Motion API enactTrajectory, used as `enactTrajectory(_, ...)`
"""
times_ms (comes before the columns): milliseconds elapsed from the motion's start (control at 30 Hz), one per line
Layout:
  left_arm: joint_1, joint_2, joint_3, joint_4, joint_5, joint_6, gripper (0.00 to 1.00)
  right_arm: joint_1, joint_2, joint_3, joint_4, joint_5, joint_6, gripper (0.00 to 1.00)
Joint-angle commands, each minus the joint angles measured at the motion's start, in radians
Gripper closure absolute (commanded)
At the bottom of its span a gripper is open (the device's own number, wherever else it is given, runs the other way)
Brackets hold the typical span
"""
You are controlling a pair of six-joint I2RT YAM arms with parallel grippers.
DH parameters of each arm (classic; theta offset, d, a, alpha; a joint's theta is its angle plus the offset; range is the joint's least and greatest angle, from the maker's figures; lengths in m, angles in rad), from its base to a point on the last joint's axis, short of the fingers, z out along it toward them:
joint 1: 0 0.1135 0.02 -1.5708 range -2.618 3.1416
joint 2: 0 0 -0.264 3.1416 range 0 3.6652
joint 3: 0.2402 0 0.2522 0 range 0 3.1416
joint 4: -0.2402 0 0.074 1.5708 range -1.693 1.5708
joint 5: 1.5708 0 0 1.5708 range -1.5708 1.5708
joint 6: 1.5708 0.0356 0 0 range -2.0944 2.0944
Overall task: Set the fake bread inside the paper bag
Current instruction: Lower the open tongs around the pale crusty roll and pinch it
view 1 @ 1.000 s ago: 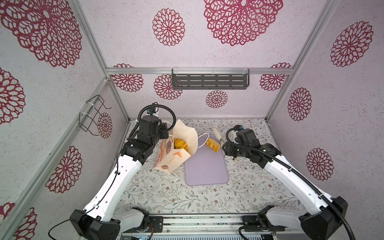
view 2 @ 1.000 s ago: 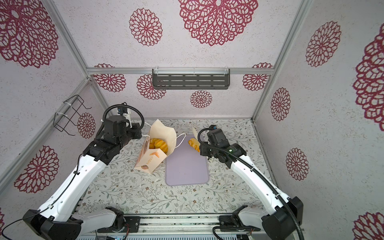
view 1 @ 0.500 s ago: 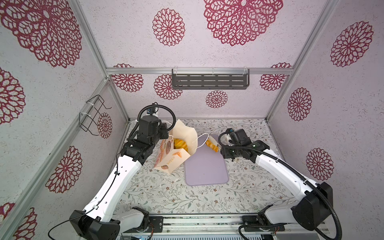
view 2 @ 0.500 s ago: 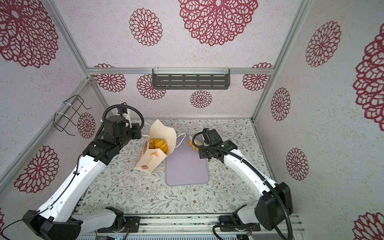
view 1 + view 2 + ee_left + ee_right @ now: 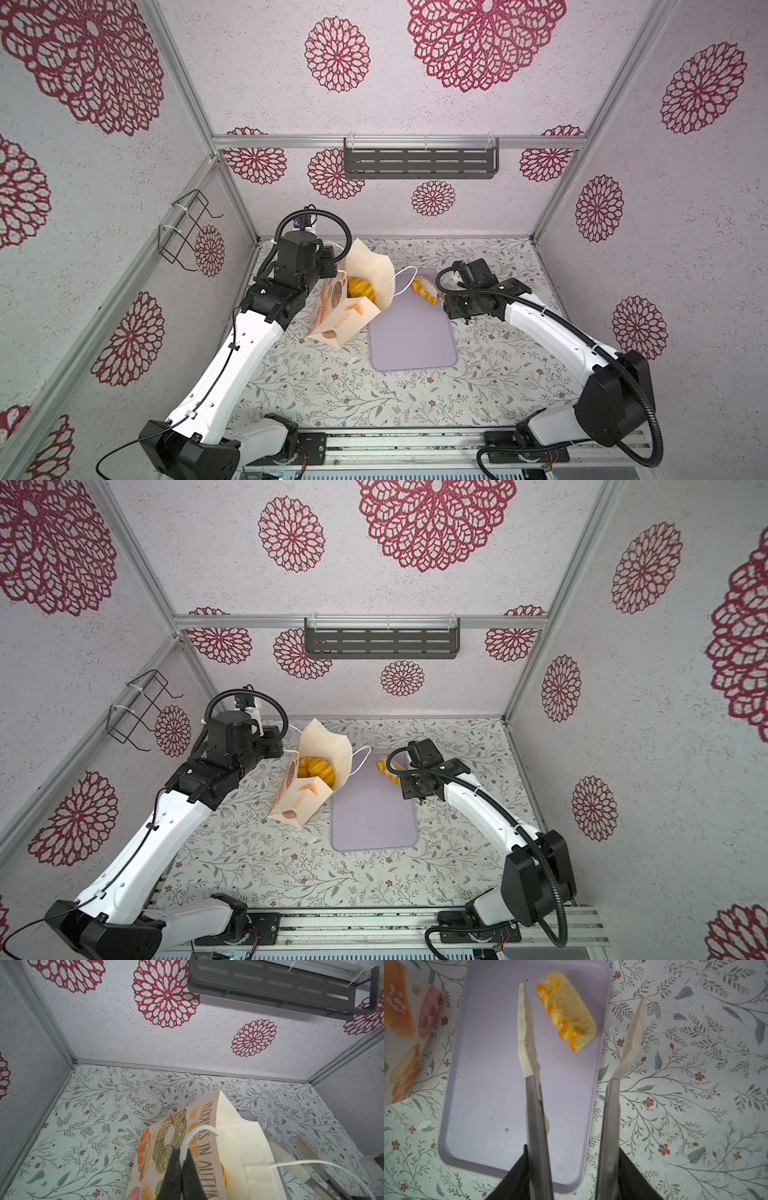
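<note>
The right gripper lowers and shifts toward the bag (image 5: 353,307) next and closes the tongs around the roll's near end (image 5: 430,297), as it lies below the gripper, nearer the bag.
The paper bag (image 5: 353,307) (image 5: 307,796) stands open and tilted left of the lilac tray (image 5: 411,340). Several orange pieces of fake bread (image 5: 360,286) lie inside it. My left gripper (image 5: 182,1155) is shut on the bag's white cord handle (image 5: 199,1132) and holds that side up. One twisted yellow-orange roll (image 5: 566,1014) (image 5: 424,289) lies at the tray's far end. My right gripper (image 5: 573,1153), its fingers still apart, holds metal tongs (image 5: 535,1115). Their pale tips (image 5: 525,1022) are spread, with the roll between them, nearer one tip and not pinched.
A grey slotted shelf (image 5: 419,162) hangs on the back wall and a black wire rack (image 5: 187,232) on the left wall. The bag's other cord handle (image 5: 405,278) loops over the tray's far left corner. Small crumbs (image 5: 506,1130) dot the tray (image 5: 488,1084).
The right arm has swung left and brought the tongs over the roll on the tray. The left arm and the bag have kept still.
</note>
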Motion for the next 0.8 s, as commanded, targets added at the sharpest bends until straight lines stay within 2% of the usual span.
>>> enactTrajectory(0, 0.007, -0.021, -0.005, 0.012, -0.006, 0.011, 1.00, -0.008, 0.002, 0.018, 0.022, -0.012, -0.026, 0.43)
enactTrajectory(767, 0.008, -0.019, -0.008, 0.016, 0.004, 0.009, 1.00, -0.010, 0.122, 0.056, 0.048, -0.037, -0.080, 0.46)
